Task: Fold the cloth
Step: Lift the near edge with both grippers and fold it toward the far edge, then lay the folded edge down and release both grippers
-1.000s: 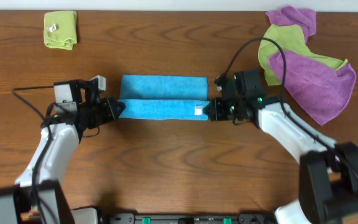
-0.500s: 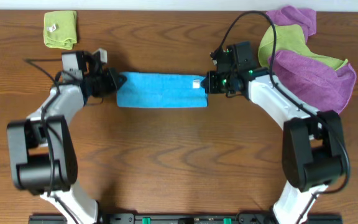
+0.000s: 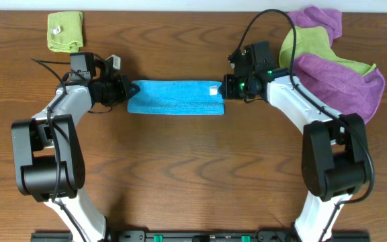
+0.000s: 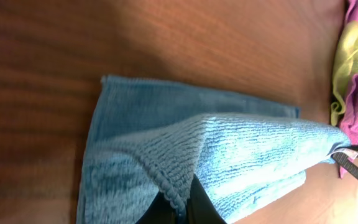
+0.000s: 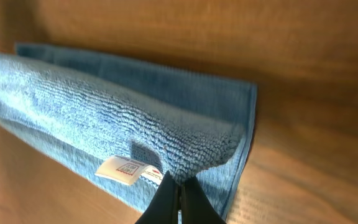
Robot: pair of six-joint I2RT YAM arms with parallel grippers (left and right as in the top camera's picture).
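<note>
Because the cloth's pinched corner is held up over the cloth's lower layer, I will bring my left gripper down onto that layer's end (image 3: pixel 136 103) (image 4: pixel 120 185) and release the corner.
The sky-blue cloth (image 3: pixel 175 98) lies as a long folded strip across the far middle of the table, its white tag (image 3: pixel 213 90) at the right end. My left gripper (image 3: pixel 125 90) is shut on the cloth's left end; in the left wrist view (image 4: pixel 179 208) the upper layer's corner is pinched between the fingers and held up over the lower layer (image 4: pixel 185 106). My right gripper (image 3: pixel 224 89) is shut on the right end; the right wrist view (image 5: pixel 179 196) shows the pinched corner beside the tag (image 5: pixel 124 170), with the cloth (image 5: pixel 117 112) draped over its lower layer.
A folded lime-green cloth (image 3: pixel 66 31) lies at the far left. A heap of purple and lime-green cloths (image 3: pixel 331 64) lies at the far right, just behind my right arm. Bare wood table (image 3: pixel 193 175) spreads in front of the cloth.
Both grippers have carried the near edge of the blue cloth away over its far part, so the two visible bands have become one narrower strip. The arms now reach further back.
</note>
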